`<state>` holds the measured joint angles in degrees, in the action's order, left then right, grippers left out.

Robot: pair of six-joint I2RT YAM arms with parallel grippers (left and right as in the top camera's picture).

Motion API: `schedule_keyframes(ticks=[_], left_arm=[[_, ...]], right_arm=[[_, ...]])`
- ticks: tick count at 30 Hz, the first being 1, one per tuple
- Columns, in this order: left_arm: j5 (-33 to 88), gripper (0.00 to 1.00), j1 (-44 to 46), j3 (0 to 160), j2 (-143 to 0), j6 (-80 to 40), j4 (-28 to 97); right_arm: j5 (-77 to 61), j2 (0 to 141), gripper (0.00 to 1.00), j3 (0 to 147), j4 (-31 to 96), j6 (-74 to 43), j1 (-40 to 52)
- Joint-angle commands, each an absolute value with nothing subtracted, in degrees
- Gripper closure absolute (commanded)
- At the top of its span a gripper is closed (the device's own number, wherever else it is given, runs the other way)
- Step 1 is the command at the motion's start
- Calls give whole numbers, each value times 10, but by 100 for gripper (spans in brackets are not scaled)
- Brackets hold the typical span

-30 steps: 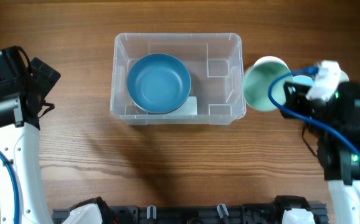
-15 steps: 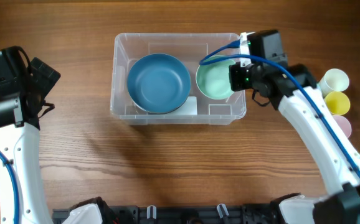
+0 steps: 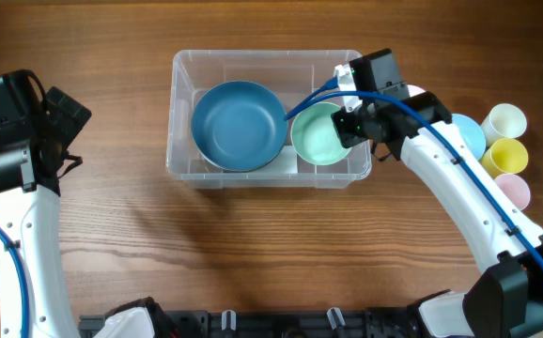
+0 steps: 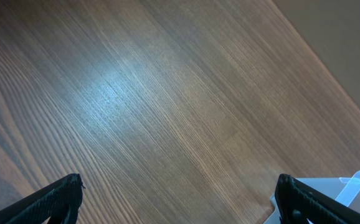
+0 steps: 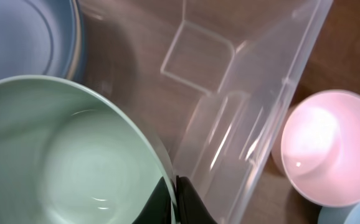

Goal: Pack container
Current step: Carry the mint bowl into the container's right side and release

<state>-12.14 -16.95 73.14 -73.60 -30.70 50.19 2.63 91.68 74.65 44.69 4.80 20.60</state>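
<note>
I will next move the mint green bowl (image 3: 317,136) outward with my right gripper, toward the far side of the container, where the bare bottom of the container shows. I will then move it down beside the blue bowl.
The clear plastic container (image 3: 182,113) stands at the table's middle back. A blue bowl (image 3: 239,125) lies in its left half and also shows in the right wrist view (image 5: 24,37). My right gripper (image 3: 347,124) is shut on the rim of a mint green bowl (image 3: 317,136) and holds it inside the container's right half, close to the blue bowl. In the right wrist view my fingers (image 5: 175,202) pinch the green bowl's rim (image 5: 74,155) beside the container wall (image 5: 248,124). My left gripper (image 4: 177,199) is open and empty over bare wood, left of the container.
Right of the container stand a light blue cup (image 3: 467,136), a white cup (image 3: 506,121), a yellow cup (image 3: 504,156) and a pink cup (image 3: 513,189). The pink cup (image 5: 320,146) sits just outside the container wall in the right wrist view.
My right gripper carried the green bowl from outside the container's right wall over the rim and down into its right half. The left arm has not moved.
</note>
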Motion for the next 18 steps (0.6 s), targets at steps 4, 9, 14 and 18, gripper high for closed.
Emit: schedule_keyframes(ticks=[4,9,14,18], left_arm=[[-118,0,-172,736,-738,-304,503],[-118,0,-172,736,-738,-304,503],[-118,0,-172,736,-738,-304,503],[-118,0,-172,736,-738,-304,503]], right_arm=[[124,924,96,762,380,-29,215],[141,939,96,762,336,-76,215],[146,967,96,762,310,-148,215],[120,1006,95,762,280,-162,215]])
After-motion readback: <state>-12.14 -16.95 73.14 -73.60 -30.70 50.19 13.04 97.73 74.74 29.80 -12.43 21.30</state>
